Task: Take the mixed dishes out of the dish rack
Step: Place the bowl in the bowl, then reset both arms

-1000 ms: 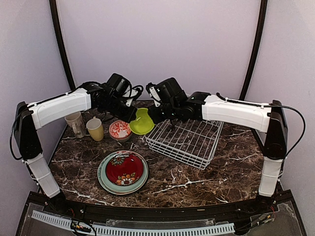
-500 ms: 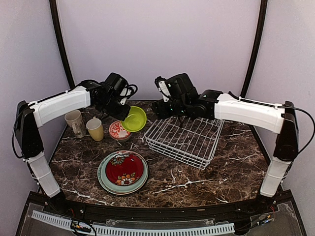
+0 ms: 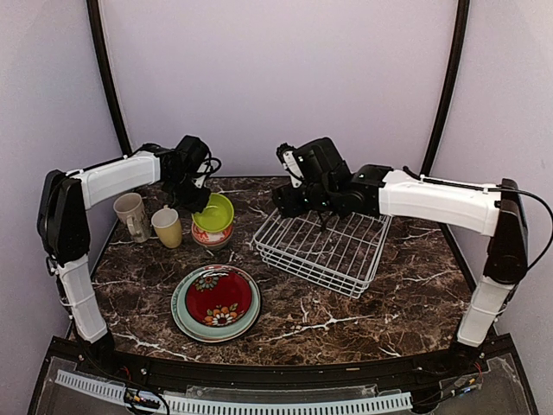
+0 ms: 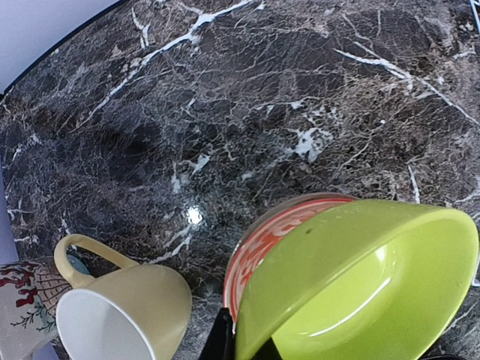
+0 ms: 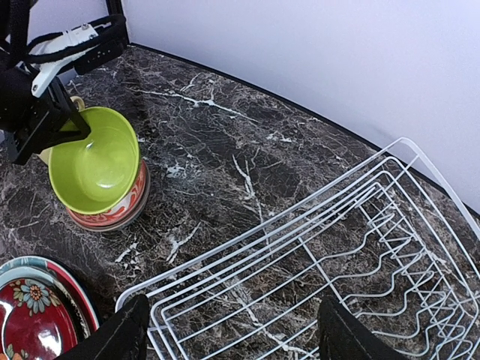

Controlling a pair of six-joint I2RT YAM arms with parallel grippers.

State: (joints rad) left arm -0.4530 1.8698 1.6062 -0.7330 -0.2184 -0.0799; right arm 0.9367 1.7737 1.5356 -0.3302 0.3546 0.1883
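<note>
Next, the left gripper eases slightly down and spreads its fingers to release the lime bowl into the pink-striped bowl, which sits below the fingers.
The lime bowl rests tilted in the pink-striped bowl at the back left. My left gripper is shut on the lime bowl's back left rim, one finger outside and one inside. The striped bowl shows under it. The white wire dish rack stands right of centre with nothing in it. Above the rack's far left corner hangs my right gripper, open and holding nothing. The lime bowl also shows in the right wrist view.
A beige mug and a yellow mug stand left of the bowls. The yellow mug lies close to the held bowl's rim. A red floral plate tops a stack of plates at the front centre.
My left arm carried the lime bowl left and down onto the pink-striped bowl. My right gripper opened and drew back over the rack.
</note>
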